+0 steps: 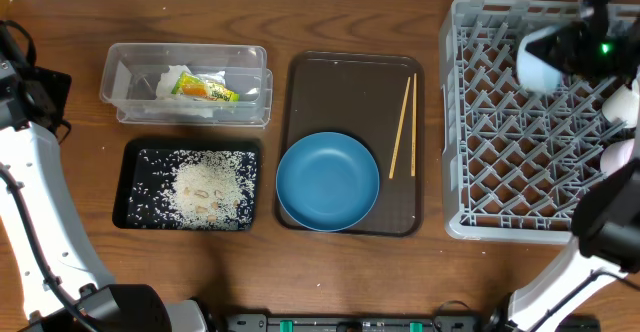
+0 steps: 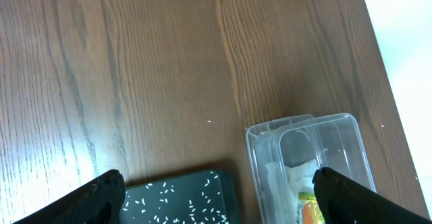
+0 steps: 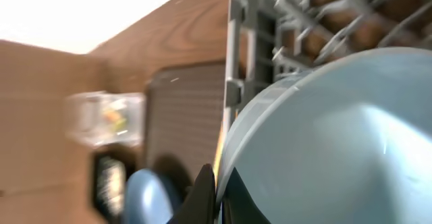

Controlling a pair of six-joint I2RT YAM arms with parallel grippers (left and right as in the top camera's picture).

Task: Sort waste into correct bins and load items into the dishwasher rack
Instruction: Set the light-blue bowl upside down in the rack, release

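Note:
My right gripper needs to go down until the bowl (image 1: 541,60) sits on the rack's empty wires below, clear of the white shapes, and then let go of the bowl's rim.
My right gripper (image 1: 572,48) is shut on the rim of the light-blue bowl (image 1: 541,60) and holds it tilted over the far part of the grey dishwasher rack (image 1: 500,172). In the right wrist view the bowl (image 3: 324,136) fills the lower right part of the frame, with the fingers (image 3: 214,196) pinching its edge. The blue plate (image 1: 327,181) and wooden chopsticks (image 1: 403,125) lie on the brown tray. The clear tub (image 1: 120,97) holds the napkin (image 1: 172,80) and snack wrapper (image 1: 205,90). Rice (image 1: 205,187) lies in the black tray (image 1: 135,154). My left gripper (image 2: 219,200) is open and empty above the table, left of the tub.
The brown serving tray (image 1: 350,92) sits between the tub and the rack. Two white rounded shapes (image 1: 622,104) show at the rack's right edge, partly behind my right arm. My left arm (image 1: 30,142) runs along the table's left edge.

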